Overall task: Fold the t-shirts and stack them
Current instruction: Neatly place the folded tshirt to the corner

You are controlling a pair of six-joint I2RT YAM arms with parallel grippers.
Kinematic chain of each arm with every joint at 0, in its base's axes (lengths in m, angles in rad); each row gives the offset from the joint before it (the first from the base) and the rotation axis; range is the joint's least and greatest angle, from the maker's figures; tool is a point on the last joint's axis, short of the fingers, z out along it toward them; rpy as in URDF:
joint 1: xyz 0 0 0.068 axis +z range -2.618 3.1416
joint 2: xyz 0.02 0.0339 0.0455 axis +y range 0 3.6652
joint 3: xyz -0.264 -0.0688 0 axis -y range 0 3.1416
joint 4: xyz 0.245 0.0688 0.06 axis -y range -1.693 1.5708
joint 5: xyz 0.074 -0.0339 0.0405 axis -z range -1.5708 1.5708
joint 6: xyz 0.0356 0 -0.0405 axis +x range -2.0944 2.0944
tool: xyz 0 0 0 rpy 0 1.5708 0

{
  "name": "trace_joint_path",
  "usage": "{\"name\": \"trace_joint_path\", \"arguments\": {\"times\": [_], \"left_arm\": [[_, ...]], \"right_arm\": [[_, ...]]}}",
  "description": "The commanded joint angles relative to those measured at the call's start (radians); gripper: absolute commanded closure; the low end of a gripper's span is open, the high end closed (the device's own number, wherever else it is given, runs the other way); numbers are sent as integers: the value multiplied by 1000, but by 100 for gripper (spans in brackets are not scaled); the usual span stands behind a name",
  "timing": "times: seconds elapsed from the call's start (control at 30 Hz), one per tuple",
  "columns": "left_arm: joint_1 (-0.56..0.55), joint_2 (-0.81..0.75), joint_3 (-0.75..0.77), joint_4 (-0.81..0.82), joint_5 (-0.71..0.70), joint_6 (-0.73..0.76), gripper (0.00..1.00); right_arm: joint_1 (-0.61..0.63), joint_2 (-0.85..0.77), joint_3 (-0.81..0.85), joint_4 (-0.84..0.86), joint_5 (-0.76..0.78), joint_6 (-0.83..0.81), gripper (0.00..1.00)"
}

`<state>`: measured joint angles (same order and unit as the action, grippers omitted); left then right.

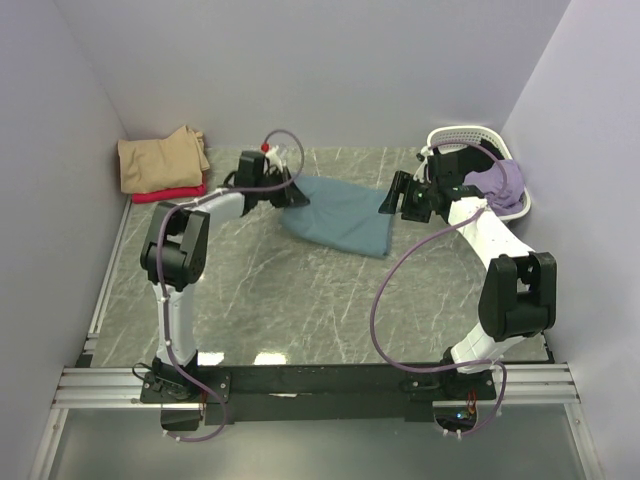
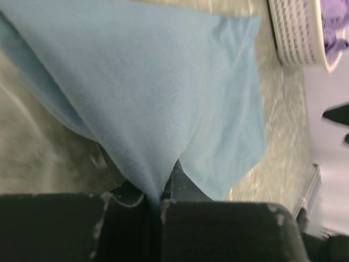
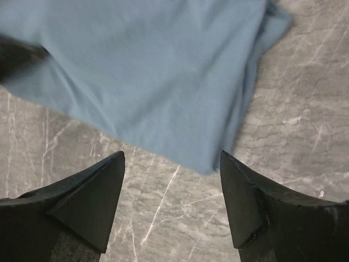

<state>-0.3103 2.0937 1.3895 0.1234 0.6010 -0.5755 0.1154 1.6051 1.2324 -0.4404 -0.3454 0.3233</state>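
Observation:
The stack lies at the tan t-shirt [image 1: 160, 160]. My left gripper will carry the teal-blue t-shirt [image 1: 345, 215] up and to the left in the top view onto it and release it there.
A folded teal-blue t-shirt [image 1: 345, 215] lies on the marble table between my two arms. My left gripper [image 1: 296, 197] is shut on its left edge; in the left wrist view the cloth [image 2: 163, 103] is pulled up into a peak that runs between the closed fingers. My right gripper [image 1: 390, 203] hangs open just off the shirt's right end, nothing between its fingers; its wrist view shows the shirt's corner [image 3: 163, 71] beyond the tips. A tan t-shirt [image 1: 160, 160] lies folded on a red one [image 1: 172, 194] at the far left. A lilac t-shirt [image 1: 497, 182] sits in the basket.
The white lattice basket [image 1: 520, 210] stands at the back right against the wall, close behind my right arm. Walls close in the table at the left, back and right. A metal rail [image 1: 110, 270] runs along the left edge.

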Motion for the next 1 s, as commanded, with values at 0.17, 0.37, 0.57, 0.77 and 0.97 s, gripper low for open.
{"name": "trace_joint_path", "arguments": {"times": [0.17, 0.37, 0.57, 0.77, 0.97], "left_arm": [[114, 51, 417, -329, -104, 213, 99], [218, 150, 647, -458, -92, 304, 99], [335, 264, 902, -574, -87, 414, 99], [419, 281, 997, -547, -112, 493, 99], [481, 266, 1055, -504, -156, 557, 99]], "right_arm": [[6, -2, -11, 43, -33, -3, 23], [7, 29, 1, 55, -44, 5, 23], [24, 93, 32, 63, -60, 17, 23], [67, 180, 98, 57, -61, 26, 23], [113, 256, 174, 40, -58, 33, 22]]}}
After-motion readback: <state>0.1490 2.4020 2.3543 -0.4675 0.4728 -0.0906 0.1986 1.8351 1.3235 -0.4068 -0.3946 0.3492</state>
